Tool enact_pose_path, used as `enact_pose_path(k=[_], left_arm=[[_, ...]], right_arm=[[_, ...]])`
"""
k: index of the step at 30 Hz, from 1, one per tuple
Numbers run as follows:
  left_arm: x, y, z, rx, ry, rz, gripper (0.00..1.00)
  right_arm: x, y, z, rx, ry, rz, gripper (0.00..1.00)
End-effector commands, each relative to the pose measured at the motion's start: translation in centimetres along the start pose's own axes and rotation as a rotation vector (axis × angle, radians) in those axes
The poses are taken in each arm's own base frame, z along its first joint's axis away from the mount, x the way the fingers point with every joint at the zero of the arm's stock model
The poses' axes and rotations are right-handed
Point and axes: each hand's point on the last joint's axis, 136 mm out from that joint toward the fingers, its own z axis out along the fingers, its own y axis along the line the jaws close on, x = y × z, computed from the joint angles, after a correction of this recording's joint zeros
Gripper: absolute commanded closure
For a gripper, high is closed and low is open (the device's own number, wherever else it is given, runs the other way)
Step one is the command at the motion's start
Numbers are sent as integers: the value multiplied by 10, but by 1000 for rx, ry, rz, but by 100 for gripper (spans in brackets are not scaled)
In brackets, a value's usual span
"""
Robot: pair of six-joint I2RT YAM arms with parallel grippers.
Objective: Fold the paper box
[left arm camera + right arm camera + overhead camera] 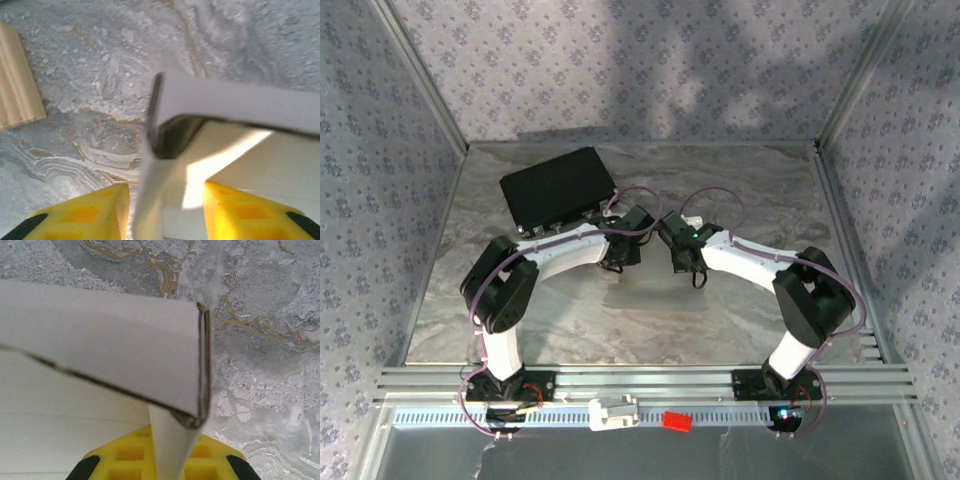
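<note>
The robot's right gripper has to turn away from the left gripper next, lower the paper box to the tabletop, and let go of the flap, because the left gripper is open.
The paper box (240, 105) is white thin cardboard, partly folded and held above the marbled table between the two arms. In the left wrist view one of its flaps hangs down between my yellow left fingers (95, 215), which stand apart with a gap on both sides, so the left gripper (164, 186) is open. From the right wrist the paper box (100, 335) shows a folded corner edge, and the right gripper (172, 440) is shut on a narrow flap beneath it. Seen from above, the left gripper (618, 258) and the right gripper (692, 265) face each other at mid-table.
A black rectangular case (558, 187) lies at the back left of the table. A light wooden block (15, 80) rests on the table to the left of the left gripper. Patterned walls close in the back and sides, and a metal rail (640, 380) runs along the near edge.
</note>
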Motion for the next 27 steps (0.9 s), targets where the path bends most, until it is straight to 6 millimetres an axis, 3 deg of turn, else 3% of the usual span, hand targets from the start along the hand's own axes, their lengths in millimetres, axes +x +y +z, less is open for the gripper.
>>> enact_pose_path(k=[1,8,17,21,27], left_arm=[[-27,-22,-33,140,-73,-18,53],[-57,-25,-69,243,-112,-81,52],[-104,30,-100,232,-184,-226,54],[-109,49,-104,208,-139,-258,56],[-99,71,-113,186,-115,-283,56]], right_arm=[[15,-9,7,57,80,-23,100],[24,-26,19,113,200,57,100],[40,-48,23,247,500,285,100],[51,-53,19,323,610,495,100],[68,-39,23,322,767,858,100]])
